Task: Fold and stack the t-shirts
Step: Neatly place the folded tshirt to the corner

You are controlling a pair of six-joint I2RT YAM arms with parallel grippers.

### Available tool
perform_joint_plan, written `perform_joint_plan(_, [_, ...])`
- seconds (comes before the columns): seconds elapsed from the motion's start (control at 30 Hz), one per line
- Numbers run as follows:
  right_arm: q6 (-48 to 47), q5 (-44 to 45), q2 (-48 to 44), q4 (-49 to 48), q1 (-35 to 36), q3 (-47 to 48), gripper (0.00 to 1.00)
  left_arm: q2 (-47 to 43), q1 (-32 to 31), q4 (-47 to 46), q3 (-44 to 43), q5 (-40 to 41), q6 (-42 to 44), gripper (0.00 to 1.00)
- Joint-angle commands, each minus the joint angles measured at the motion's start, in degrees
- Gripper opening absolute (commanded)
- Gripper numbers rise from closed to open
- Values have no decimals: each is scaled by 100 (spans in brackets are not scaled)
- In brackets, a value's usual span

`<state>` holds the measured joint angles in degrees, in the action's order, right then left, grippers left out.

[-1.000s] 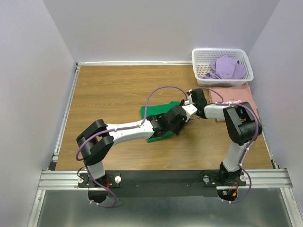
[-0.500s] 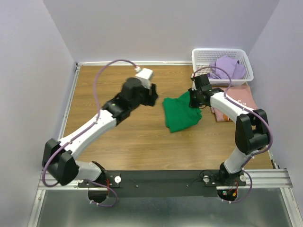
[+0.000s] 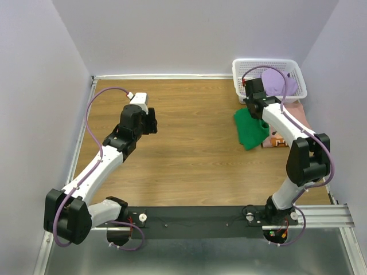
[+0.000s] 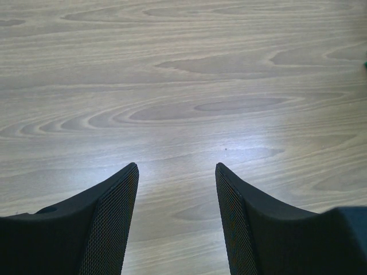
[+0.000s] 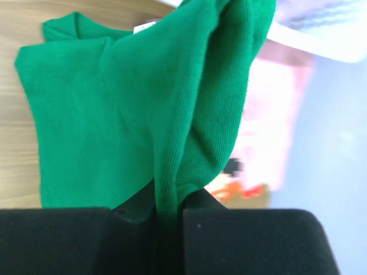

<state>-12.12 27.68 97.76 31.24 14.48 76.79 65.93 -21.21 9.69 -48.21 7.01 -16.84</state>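
Next, my right gripper should shift over the pink shirt, to the right in the top view, and lower, since the green shirt reaches only the pink shirt's edge.
My right gripper (image 3: 251,107) is shut on a fold of the bright green t-shirt (image 3: 251,129) and holds it at the right of the table. The shirt hangs partly over the left edge of the dusty pink t-shirt (image 3: 289,121), which lies flat. In the right wrist view the green cloth (image 5: 114,103) is pinched between the jaws of the right gripper (image 5: 169,211), with the pink shirt (image 5: 269,114) blurred behind it. The lavender-purple t-shirt (image 3: 276,82) lies crumpled in the basket. My left gripper (image 3: 150,121) is open and empty over bare wood; it also shows in the left wrist view (image 4: 176,167).
The white lattice basket (image 3: 248,69) stands at the back right corner, close behind my right gripper. A metal rail (image 3: 80,137) runs along the table's left edge. Lilac walls enclose the table on three sides.
My right gripper has carried the green t-shirt from the table's middle to the right, onto the pink shirt's edge. My left arm let go and swung back to the left.
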Motion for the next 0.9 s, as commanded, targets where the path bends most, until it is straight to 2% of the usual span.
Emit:
perform_joint_plan(0.0, [-580, 1098, 33, -126, -235, 187, 1, -133, 29, -152, -57, 117, -38, 64])
perform_joint_plan(0.17, [-879, 1582, 42, -680, -507, -208, 1, -177, 38, -169, -22, 91, -30, 64])
perform_joint_plan(0.3, [-1002, 2546, 235, -1127, -587, -340, 2, -151, 38, -170, -14, 64, -21, 63])
perform_joint_plan(0.6, [-853, 2733, 1104, -1621, -964, -86, 8, -133, 29, -213, 30, 108, 5, 63])
perform_joint_plan(0.73, [-792, 3146, 1606, -1674, -1079, 116, 9, -98, 29, -231, 31, 134, 14, 63])
perform_joint_plan(0.8, [-748, 3225, 1825, -1692, -1088, 143, 13, -89, 30, -240, 39, 134, 23, 63])
perform_joint_plan(0.87, [-704, 3436, 1983, -1692, -1088, 186, 26, -89, 30, -240, 39, 134, 32, 63])
